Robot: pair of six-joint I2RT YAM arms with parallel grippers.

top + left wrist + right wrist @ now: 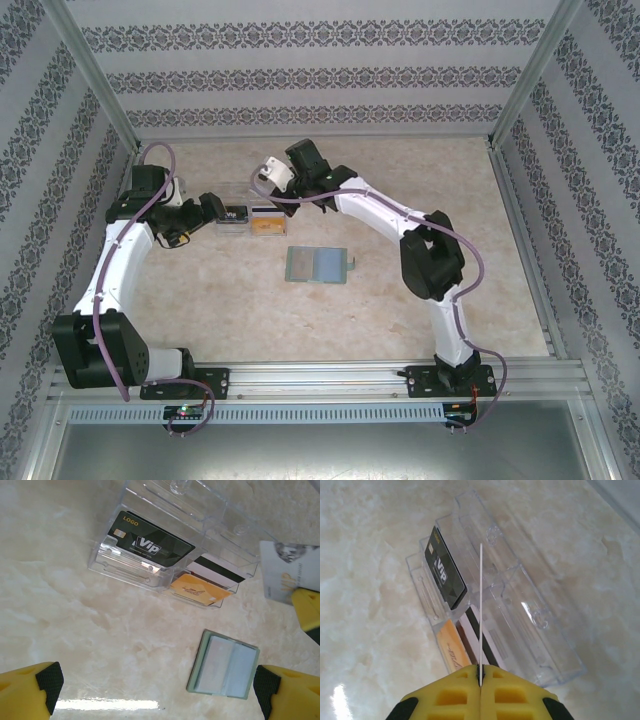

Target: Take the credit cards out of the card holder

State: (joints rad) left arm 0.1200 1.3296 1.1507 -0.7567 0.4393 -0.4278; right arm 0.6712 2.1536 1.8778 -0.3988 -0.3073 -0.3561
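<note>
I need to move my right gripper down next and ease the whitish credit card [480, 605] into the slot behind the orange card [471, 636] to release it, since that slot is below the gripper.
The sage-green card holder [318, 264] lies open flat on the table, also low right in the left wrist view [225, 665]. My right gripper [480, 672] is shut on a whitish credit card [480, 605], held edge-on above the clear tray [540, 630]. That card [285, 572] hangs at the right edge of the left wrist view. In the tray stand a black card [150, 542], a striped whitish card [220, 570] and an orange card [197, 591]. My left gripper [157, 695] is open wide above bare table, left of the holder, with nothing between its fingers.
The clear tray [248, 215] sits between the two grippers, behind the card holder. Patterned walls and metal posts enclose the marble-look tabletop [200, 300]. The right arm's elbow [430, 262] rises to the right of the holder.
</note>
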